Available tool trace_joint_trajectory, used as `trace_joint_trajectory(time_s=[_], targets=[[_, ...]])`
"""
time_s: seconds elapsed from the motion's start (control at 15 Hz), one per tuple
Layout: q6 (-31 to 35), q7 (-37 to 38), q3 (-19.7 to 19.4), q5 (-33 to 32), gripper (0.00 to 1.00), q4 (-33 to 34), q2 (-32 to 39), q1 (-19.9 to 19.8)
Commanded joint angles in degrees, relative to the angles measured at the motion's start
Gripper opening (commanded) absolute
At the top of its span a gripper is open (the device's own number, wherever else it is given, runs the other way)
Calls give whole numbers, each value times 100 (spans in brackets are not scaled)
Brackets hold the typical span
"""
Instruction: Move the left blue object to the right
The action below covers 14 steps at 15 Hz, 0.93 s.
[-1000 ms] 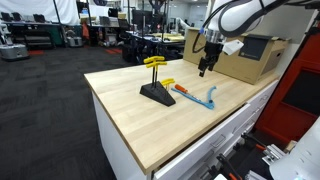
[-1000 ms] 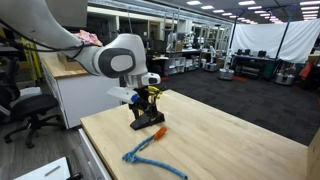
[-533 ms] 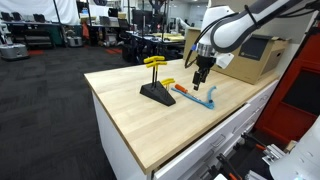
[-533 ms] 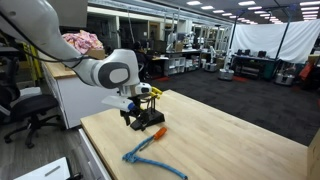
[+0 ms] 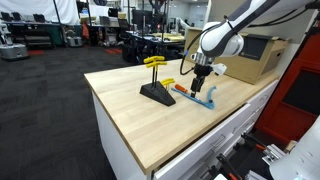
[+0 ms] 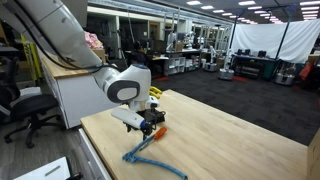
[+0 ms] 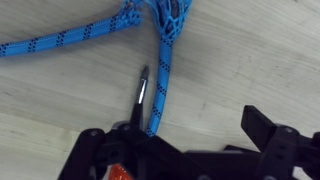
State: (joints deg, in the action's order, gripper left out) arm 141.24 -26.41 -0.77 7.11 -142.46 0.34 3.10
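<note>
The piece of cord lies beside the screwdriver just below, so my gripper will go down around that piece of cord next, keep the screwdriver's metal stem outside, and then close.
The blue object is a blue braided cord with black flecks. It lies on the wooden table [image 5: 130, 120] in both exterior views [image 5: 205, 101] [image 6: 145, 150]. In the wrist view [image 7: 163, 80] one strand runs down from a knotted loop and another runs off to the left. An orange-handled screwdriver [image 5: 182, 90] [image 6: 160, 129] lies beside it, its metal shaft [image 7: 142, 95] along the strand. My gripper [image 5: 201, 82] [image 6: 150, 122] [image 7: 185, 140] hangs low over the screwdriver and the cord's end. It is open and empty.
A black stand with yellow-handled tools [image 5: 156, 93] sits just beside the screwdriver. A cardboard box [image 5: 245, 60] stands at the table's back. The table edge [image 6: 95, 150] is near the cord. An office chair [image 6: 20, 110] stands off the table.
My gripper has come almost straight down to just above the screwdriver and cord. The cord and screwdriver have not moved.
</note>
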Motion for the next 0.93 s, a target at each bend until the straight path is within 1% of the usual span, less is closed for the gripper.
trace_joint_trajectory(time_s=[0.0,0.13,0.33,0.87], targets=[[-1,-633,60,520,100,271,401,-150],[-47,-826,126,782,100,340,533,-177],[-27,-882,197,930,100,408,710,-204],[279,-524,235,770,100,532,1006,-302]])
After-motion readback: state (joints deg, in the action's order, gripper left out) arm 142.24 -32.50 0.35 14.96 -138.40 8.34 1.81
